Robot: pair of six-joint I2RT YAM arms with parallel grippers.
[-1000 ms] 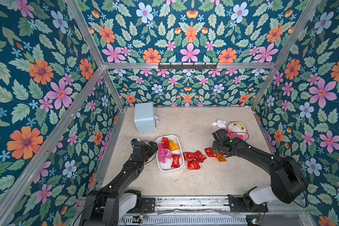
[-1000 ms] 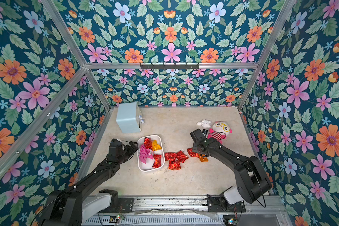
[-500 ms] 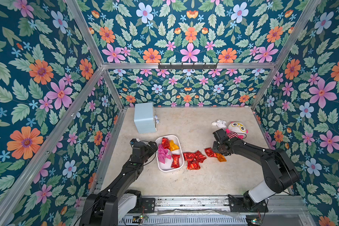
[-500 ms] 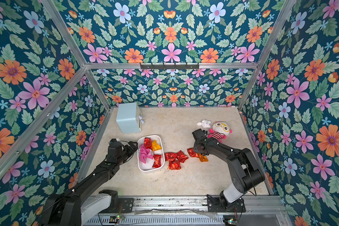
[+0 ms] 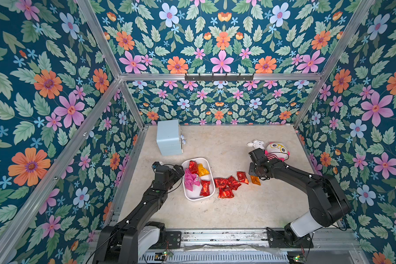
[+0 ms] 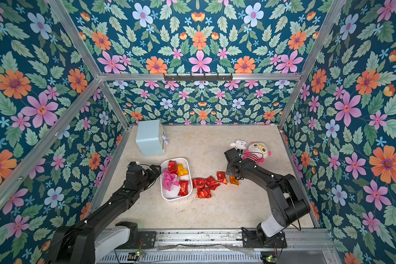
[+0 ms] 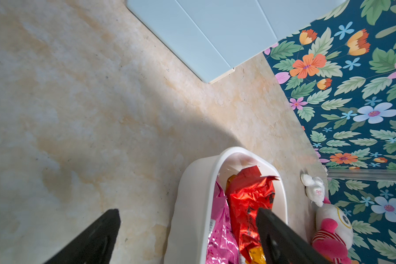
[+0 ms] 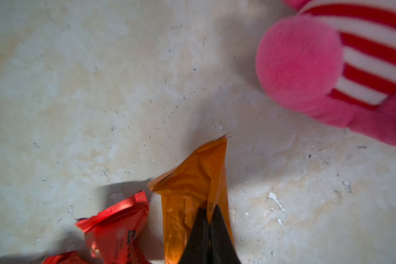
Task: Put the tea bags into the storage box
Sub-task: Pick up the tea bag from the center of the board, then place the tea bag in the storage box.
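Observation:
The storage box is beyond the red cluster. My right gripper needs to rise next, swing across that cluster and release the orange tea bag over the box's middle.
The storage box, a shallow white tray, lies left of the table's middle and holds several tea bags: red, orange-yellow, pink and red. Right of it, a cluster of red tea bags lies on the table. An orange tea bag lies at the cluster's right end, and my right gripper is shut on it. My left gripper is open at the box's left side, one finger outside its wall and one over the bags inside.
A pale blue drawer box stands at the back left. A pink plush doll with a small white plush lies just behind my right wrist. Floral walls close in three sides.
My right gripper's jaws have closed on the orange tea bag, and the right arm's elbow has swung in. The left arm has not moved.

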